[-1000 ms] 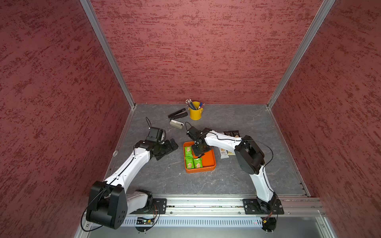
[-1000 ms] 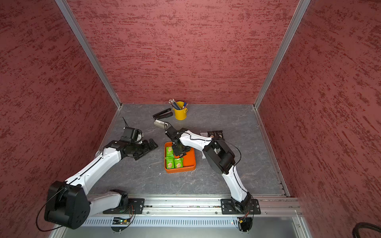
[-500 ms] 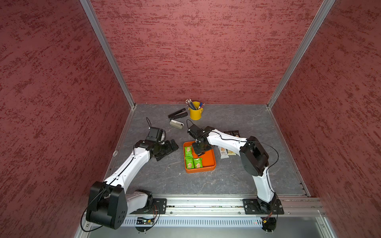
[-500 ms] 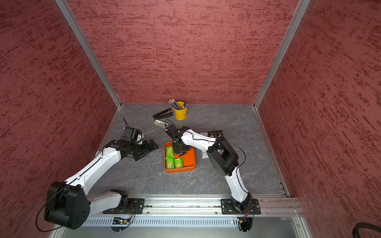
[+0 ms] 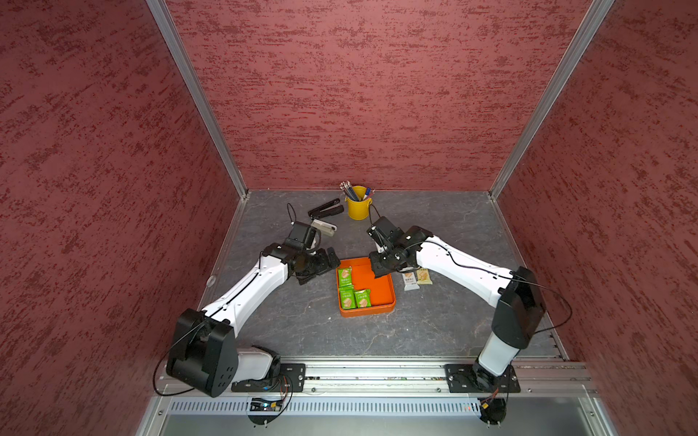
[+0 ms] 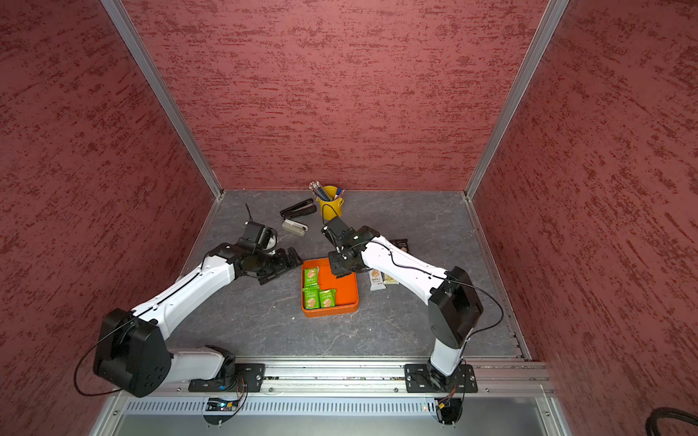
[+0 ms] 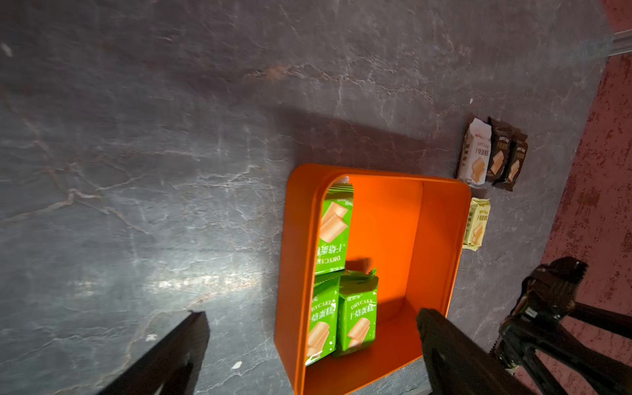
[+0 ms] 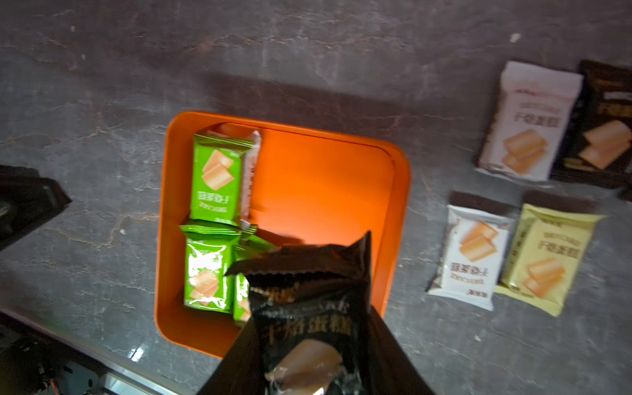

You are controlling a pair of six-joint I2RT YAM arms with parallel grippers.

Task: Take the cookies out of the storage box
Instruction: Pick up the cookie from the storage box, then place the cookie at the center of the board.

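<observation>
My right gripper holds the black packet. I next need to carry it away from the box to the clear tabletop lower down past the pale yellow packet, then go down and let go.
The orange storage box [image 5: 391, 298] [image 8: 398, 205] lies mid-table. Three green cookies packets [image 5: 346, 298] [image 8: 215, 178] line its left side; a white one [image 8: 251, 171] peeks from under the far green packet. My right gripper [image 5: 379, 270] [image 8: 307, 335] hovers over the box's far right corner, shut on a black cookies packet [image 8: 307, 307]. White [image 8: 475, 253], pale yellow [image 8: 547, 260], white [image 8: 528, 123] and black [image 8: 605, 136] packets lie on the table right of the box. My left gripper [image 5: 328, 264] [image 7: 311, 314] stands open and holds nothing at the box's far left corner.
A yellow pencil cup [image 5: 358, 205], a black stapler [image 5: 325, 209] and a grey-white device [image 5: 324, 227] stand at the back, behind both grippers. Red walls close in the table on three sides, and a metal rail [image 5: 377, 377] runs along the front.
My right gripper has shifted a little to the right over the box with the black packet, and its elbow has swung outward. The left arm has moved a little to the right, toward the box.
</observation>
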